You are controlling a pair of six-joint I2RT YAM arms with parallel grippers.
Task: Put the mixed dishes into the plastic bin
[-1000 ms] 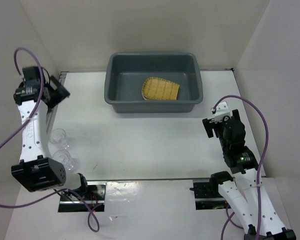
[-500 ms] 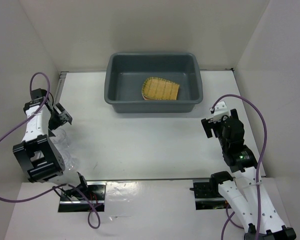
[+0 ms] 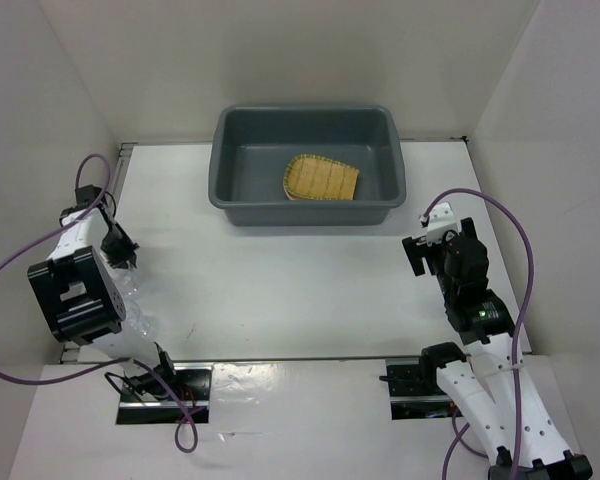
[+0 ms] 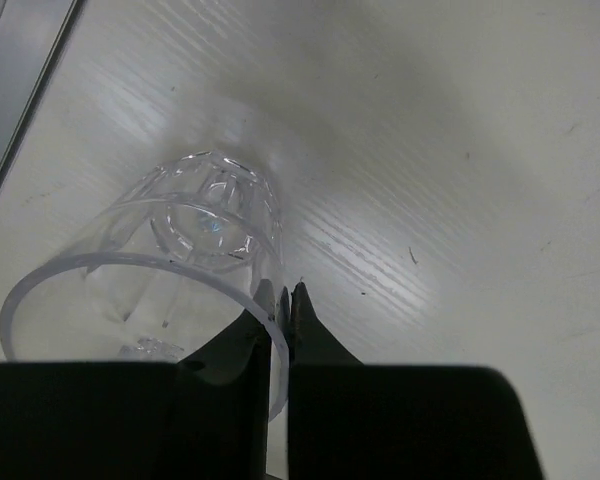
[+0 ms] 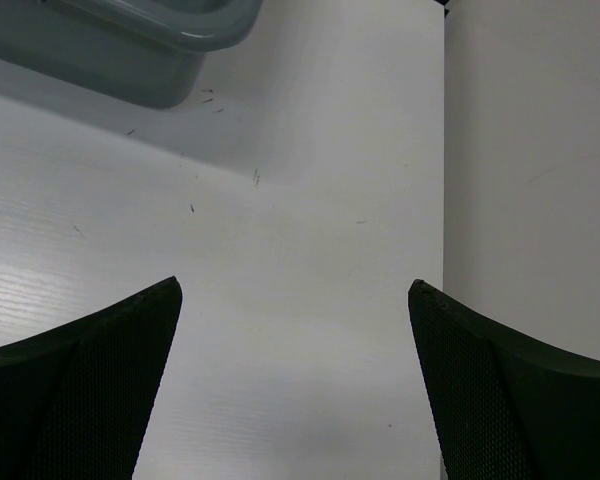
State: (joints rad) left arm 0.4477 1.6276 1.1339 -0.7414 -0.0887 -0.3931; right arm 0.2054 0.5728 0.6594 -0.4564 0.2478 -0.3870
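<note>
I need to lift the cup with my left gripper, swing it outward and over the bin, and then lower it beside the bamboo tray, where the bottom of the bin is bare.
The dark grey plastic bin (image 3: 307,165) stands at the back middle of the table, with the yellow woven bamboo tray (image 3: 321,179) lying inside it. At the left edge my left gripper (image 3: 121,251) is low over a small clear cup (image 4: 190,235). In the left wrist view that gripper (image 4: 283,296) is shut on the cup's rim wall, one finger inside and one outside. The cup stands on the table. My right gripper (image 3: 429,247) hovers at the right, open with nothing between its fingers (image 5: 130,340); a corner of the bin (image 5: 130,40) shows ahead of it.
A second clear cup (image 3: 140,322) stands on the table just nearer than the left gripper, beside the left arm's base. White walls close in the left, back and right sides. A metal strip (image 4: 20,90) runs along the table's left edge.
The left arm swung down from high at the back left to the cup by the left edge, and its gripper went from open to shut on the cup's wall. The right arm stayed still.
</note>
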